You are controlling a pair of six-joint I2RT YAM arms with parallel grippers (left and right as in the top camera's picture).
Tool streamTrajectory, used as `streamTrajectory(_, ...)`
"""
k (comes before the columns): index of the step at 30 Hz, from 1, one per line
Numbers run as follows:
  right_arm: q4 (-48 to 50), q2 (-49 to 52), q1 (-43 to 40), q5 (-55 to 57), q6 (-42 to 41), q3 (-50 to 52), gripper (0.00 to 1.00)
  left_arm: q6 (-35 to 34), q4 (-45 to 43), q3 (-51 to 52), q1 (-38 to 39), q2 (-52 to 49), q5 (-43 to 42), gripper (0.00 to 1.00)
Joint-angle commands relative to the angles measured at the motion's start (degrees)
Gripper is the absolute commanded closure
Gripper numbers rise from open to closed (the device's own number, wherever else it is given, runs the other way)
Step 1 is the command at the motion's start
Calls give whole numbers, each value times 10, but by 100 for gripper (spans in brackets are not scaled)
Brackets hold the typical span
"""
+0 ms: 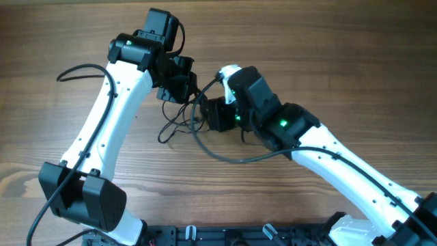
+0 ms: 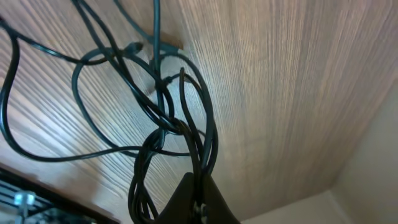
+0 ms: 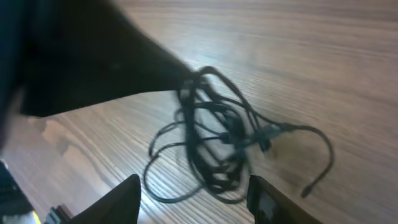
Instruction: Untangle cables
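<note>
I will next move my left gripper to the left, away from my right gripper, so that it slides off the cables, and only then open it, because my right gripper is already closing on the cable loops.
The cables [image 1: 179,123] are a tangled bunch of thin black cords on the wooden table between the two arms. My left gripper [image 1: 179,87] is shut on several strands at the top of the bunch. In the left wrist view its fingers [image 2: 200,202] pinch the cords, and the loops of the cables [image 2: 180,124] spread out over the wood beyond them. My right gripper [image 1: 208,113] hovers just right of the bunch. Its fingers [image 3: 196,199] are closing but still stand apart and hold nothing yet, and the cable loops reach in between their tips. A loose plug end [image 3: 306,190] trails to the right.
A thicker black robot cable [image 1: 225,156] curves across the table below the bunch, and another [image 1: 75,68] loops out at the far left. A black rail [image 1: 225,236] runs along the front edge. The left gripper's dark body [image 3: 93,62] fills the upper left of the right wrist view.
</note>
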State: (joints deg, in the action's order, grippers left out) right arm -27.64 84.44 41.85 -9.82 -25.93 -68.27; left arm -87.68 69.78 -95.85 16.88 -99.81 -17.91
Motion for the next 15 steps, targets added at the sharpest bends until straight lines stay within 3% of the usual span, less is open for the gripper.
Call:
streamTrajectory(1, 10, 7, 20, 33, 35, -7, 42, -45, 2, -7, 3, 3, -8, 96)
streamTrajectory(5, 7, 14, 21, 36, 34, -7, 43, -45, 1, -7, 4, 3, -56, 96)
streamTrajectory(13, -27, 15, 21, 111, 50, -7, 46, -43, 6, -7, 1, 3, -68, 96)
streamTrajectory(15, -27, 15, 21, 111, 54, -7, 50, -43, 6, -7, 1, 3, -68, 96)
